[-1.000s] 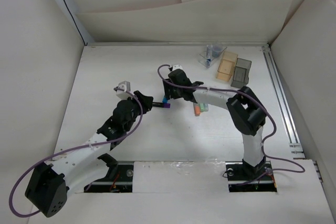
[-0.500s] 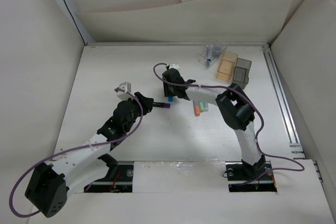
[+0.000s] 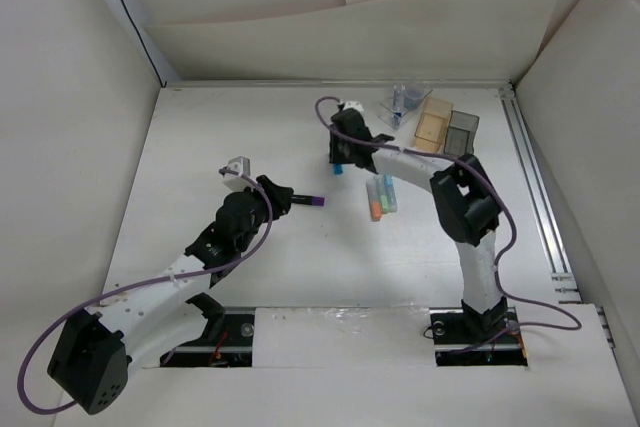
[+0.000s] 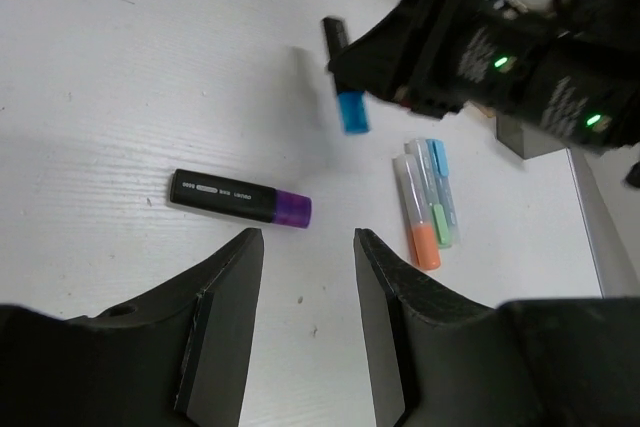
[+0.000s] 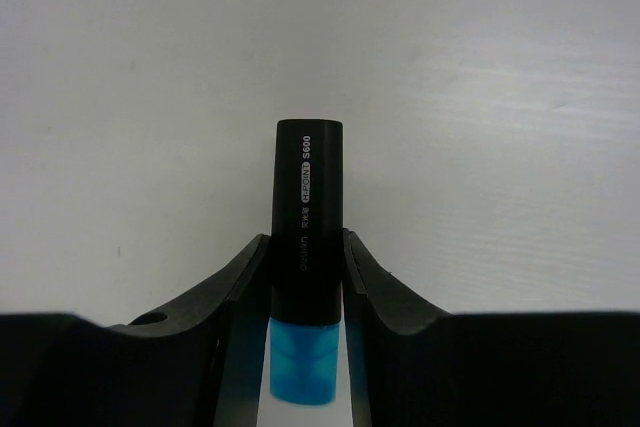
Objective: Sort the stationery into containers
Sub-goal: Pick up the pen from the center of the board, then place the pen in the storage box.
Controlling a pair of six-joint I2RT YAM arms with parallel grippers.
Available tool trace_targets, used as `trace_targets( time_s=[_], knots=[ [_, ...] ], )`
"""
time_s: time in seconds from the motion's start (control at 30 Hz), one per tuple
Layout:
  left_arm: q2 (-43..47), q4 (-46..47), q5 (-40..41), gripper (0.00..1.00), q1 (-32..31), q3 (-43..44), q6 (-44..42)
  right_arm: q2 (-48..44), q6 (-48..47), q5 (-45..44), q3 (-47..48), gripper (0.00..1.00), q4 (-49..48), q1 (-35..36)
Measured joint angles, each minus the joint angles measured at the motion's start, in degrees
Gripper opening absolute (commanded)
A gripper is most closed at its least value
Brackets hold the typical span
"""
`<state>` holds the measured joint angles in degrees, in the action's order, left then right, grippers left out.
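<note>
I will next carry the black marker with my right gripper to the right in the top view, over the open box, and let go of it inside. The tan box (image 3: 432,125) stands open for it.
My right gripper (image 3: 340,155) is shut on the black marker with the teal band (image 5: 308,207) and holds it above the table, left of the containers; it also shows in the left wrist view (image 4: 345,97). The purple-tipped marker (image 3: 309,201) lies flat on the table (image 3: 200,147), just ahead of my open, empty left gripper (image 3: 284,198), close to its left finger (image 4: 235,267). The orange stick (image 3: 375,199) and the pale-blue stick (image 3: 388,192) lie side by side. The clear cup (image 3: 400,105), the tan box (image 3: 432,125) and the dark grey box (image 3: 460,135) stand at the back right.
Something bluish stands inside the clear cup. A metal rail (image 3: 535,187) runs along the table's right edge. White walls close in the left, back and right sides.
My right gripper has carried the teal-banded marker from beside the purple-tipped marker toward the back right, nearer the containers. The left arm and the purple-tipped marker have stayed put.
</note>
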<state>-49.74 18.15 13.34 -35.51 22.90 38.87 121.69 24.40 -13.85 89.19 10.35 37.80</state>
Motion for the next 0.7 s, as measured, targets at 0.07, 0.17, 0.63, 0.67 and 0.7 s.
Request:
trace_targets(
  time_s=[0.07,0.17,0.63,0.67,0.7],
  knots=[
    [-0.07,0.02,-0.39,0.38,0.00,0.00,0.00,-2.82,-0.09,1.20,-0.17,0.03,0.13,-3.72],
    [-0.68,0.52,-1.27,0.38,0.00,0.00,0.00,-9.51,-0.52,1.64,-1.66,0.03,-0.57,-10.82],
    [-3.91,2.69,-3.91,0.38,0.00,0.00,0.02,-11.67,-2.19,3.52,-3.63,0.03,-1.97,-34.10],
    [-4.15,2.71,-3.93,0.38,0.00,0.00,0.02,-10.36,-2.29,3.85,-3.34,0.05,-1.29,-34.23],
    [-4.39,2.82,-3.96,0.38,0.00,0.00,0.00,-9.18,-2.47,4.33,-3.17,0.06,-0.68,-34.27]
  ],
)
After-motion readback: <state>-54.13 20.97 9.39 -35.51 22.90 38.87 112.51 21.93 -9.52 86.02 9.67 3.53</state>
